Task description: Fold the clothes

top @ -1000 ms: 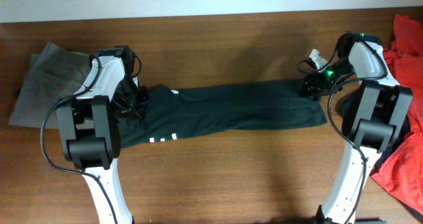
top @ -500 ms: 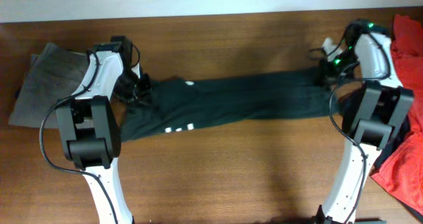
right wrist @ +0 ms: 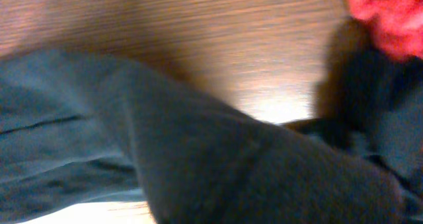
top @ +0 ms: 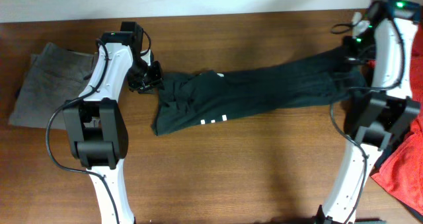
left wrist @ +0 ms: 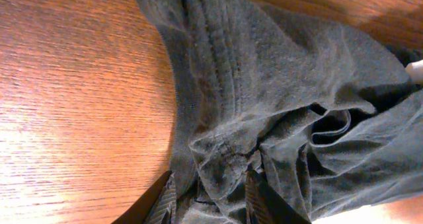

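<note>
My right gripper carries the leg ends toward my left gripper next, then opens over the trousers' middle, since the legs lie stretched out lengthwise.
Dark green trousers lie stretched across the wooden table, the waist bunched at the left and the legs running up to the right. My left gripper is part open beside the bunched waistband; in the left wrist view its fingers stand apart by the crumpled cloth. My right gripper holds the leg ends raised at the far right. In the right wrist view the dark cloth fills the lower part of the frame and hides the fingers.
A folded grey garment lies at the far left of the table. A heap of red clothes sits at the right edge and shows in the right wrist view. Bare wood lies in front of the trousers.
Both arms have moved toward the far side and to the right, dragging the trousers with them. The waist has slid a little to the right and the leg ends have risen.
</note>
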`<state>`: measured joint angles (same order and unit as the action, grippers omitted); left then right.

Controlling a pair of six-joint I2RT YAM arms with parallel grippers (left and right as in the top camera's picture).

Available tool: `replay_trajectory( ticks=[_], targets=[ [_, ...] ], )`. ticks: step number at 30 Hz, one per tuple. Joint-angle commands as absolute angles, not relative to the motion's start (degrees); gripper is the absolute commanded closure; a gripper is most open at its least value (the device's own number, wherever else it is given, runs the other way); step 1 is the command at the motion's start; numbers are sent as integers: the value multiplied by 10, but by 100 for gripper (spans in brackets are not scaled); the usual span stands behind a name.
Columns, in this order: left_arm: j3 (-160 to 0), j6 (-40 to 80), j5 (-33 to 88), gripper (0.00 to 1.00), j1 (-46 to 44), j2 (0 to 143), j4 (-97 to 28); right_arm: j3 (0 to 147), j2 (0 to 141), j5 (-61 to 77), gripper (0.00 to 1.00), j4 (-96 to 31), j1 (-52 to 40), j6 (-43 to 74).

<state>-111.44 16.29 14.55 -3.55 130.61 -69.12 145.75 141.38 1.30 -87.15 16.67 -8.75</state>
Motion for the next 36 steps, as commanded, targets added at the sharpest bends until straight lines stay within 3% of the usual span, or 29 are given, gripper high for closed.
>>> replay_trajectory(
  ticks=[1,12,31,33,35,36],
  targets=[
    [-1120,156,128,66,-39,1303,-692,1468,1411,24,96,-876,102,-51],
    [-1120,136,107,66,-39,1303,-692,1463,1424,56,93,-872,-74,-48],
    [-1120,119,107,66,-39,1303,-696,1398,1439,58,91,-866,-180,-14],
    [-1120,119,107,65,-39,1303,-696,1397,1439,58,85,-862,-186,-14],
    [-1120,116,107,65,-39,1303,-696,1397,1439,60,69,-859,-192,-14],
    [-1120,116,107,65,-39,1303,-695,1397,1439,66,66,-859,-194,-14]
  ],
)
